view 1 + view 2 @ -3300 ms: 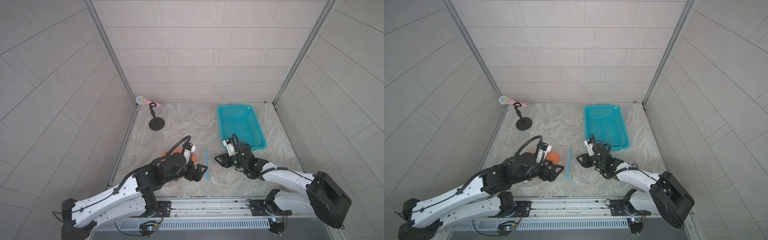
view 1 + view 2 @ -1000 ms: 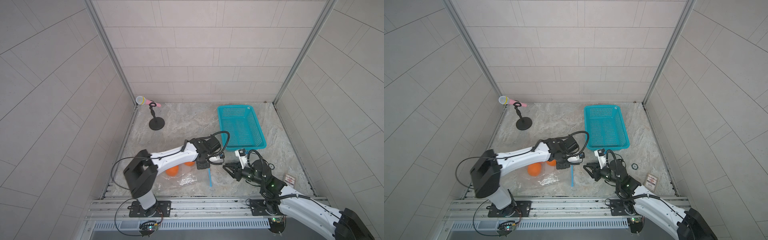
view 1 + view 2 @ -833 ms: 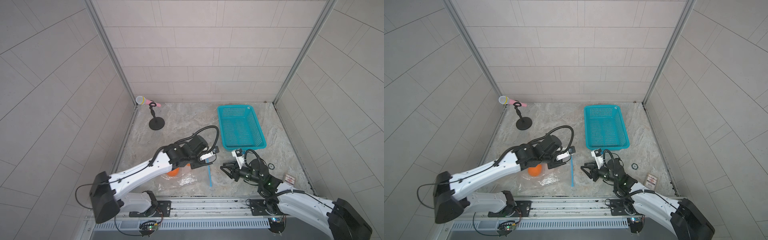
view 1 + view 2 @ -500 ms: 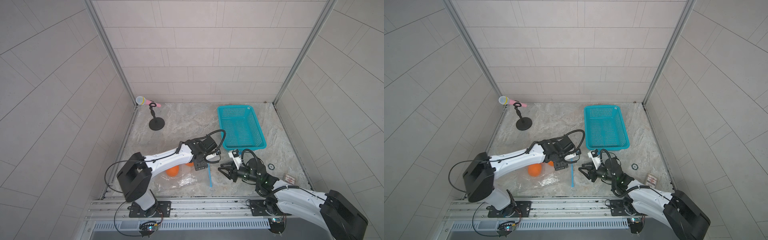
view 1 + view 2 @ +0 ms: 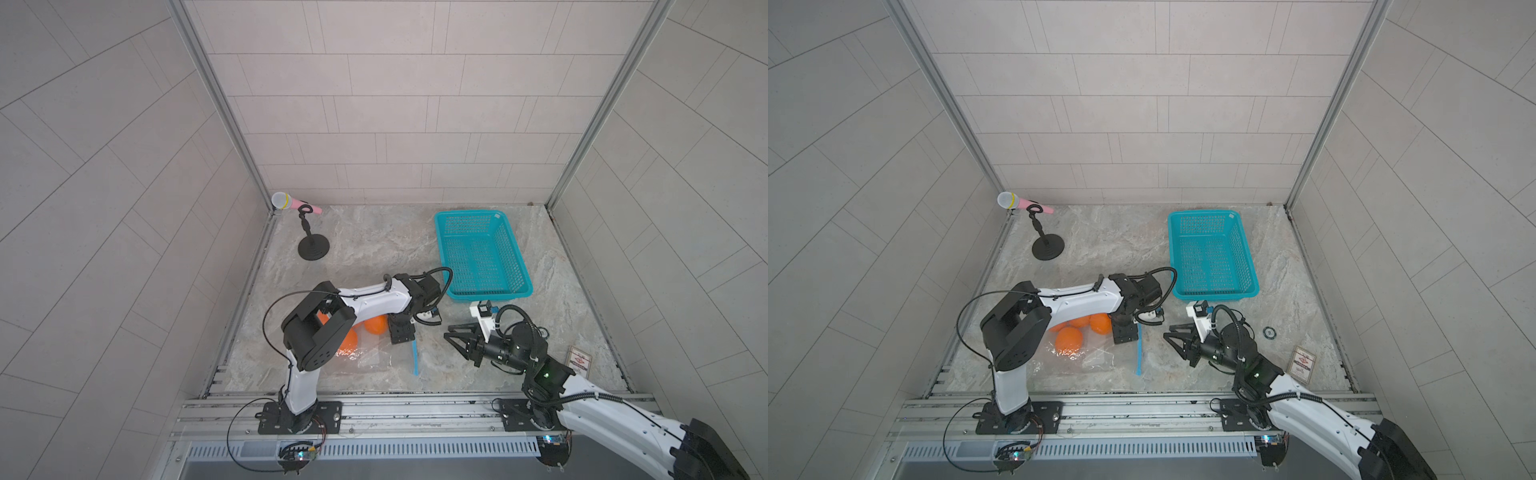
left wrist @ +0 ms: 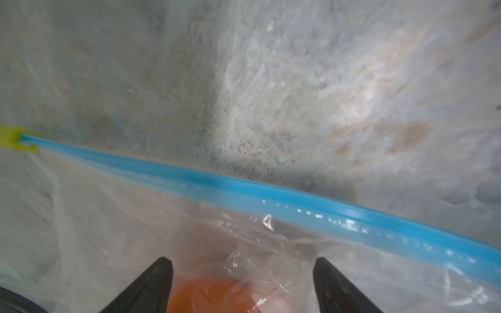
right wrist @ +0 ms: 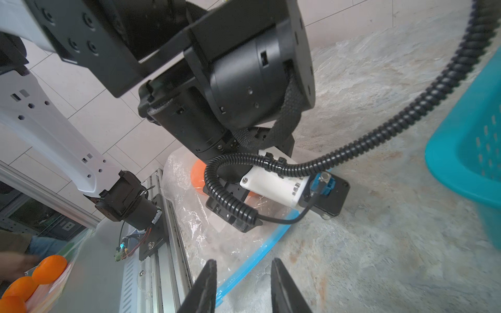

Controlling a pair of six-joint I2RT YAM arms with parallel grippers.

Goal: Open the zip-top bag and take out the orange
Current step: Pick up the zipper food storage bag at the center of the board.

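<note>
Plastic is already between the open fingers of my left gripper, so that gripper will next stay low beside the bag's blue strip (image 6: 244,187) and close on the fold of the bag's side (image 6: 242,268).
The zip-top bag (image 5: 368,359) lies crinkled at the front left of the table, with its blue zip strip (image 5: 1139,349) along its right edge. Inside are three oranges (image 5: 1069,338). My left gripper (image 5: 401,332) points down at the bag's far end, just left of the strip. In the left wrist view it (image 6: 242,268) is open, with plastic and an orange (image 6: 208,295) between its fingers, and the strip (image 6: 244,187) ends in a yellow tip (image 6: 13,136). My right gripper (image 5: 1173,336) hovers right of the strip, open and empty. In the right wrist view it (image 7: 244,264) faces the strip (image 7: 257,257).
A teal basket (image 5: 482,253) stands at the back right, close behind both grippers. A pink microphone on a black stand (image 5: 309,232) is at the back left. A small card (image 5: 579,359) and a dark ring (image 5: 1269,332) lie at the right.
My left gripper has gone from shut to open over the bag's zip end. The right gripper has barely moved. Since the oldest frames the bag's zip edge has shifted slightly to the left.
</note>
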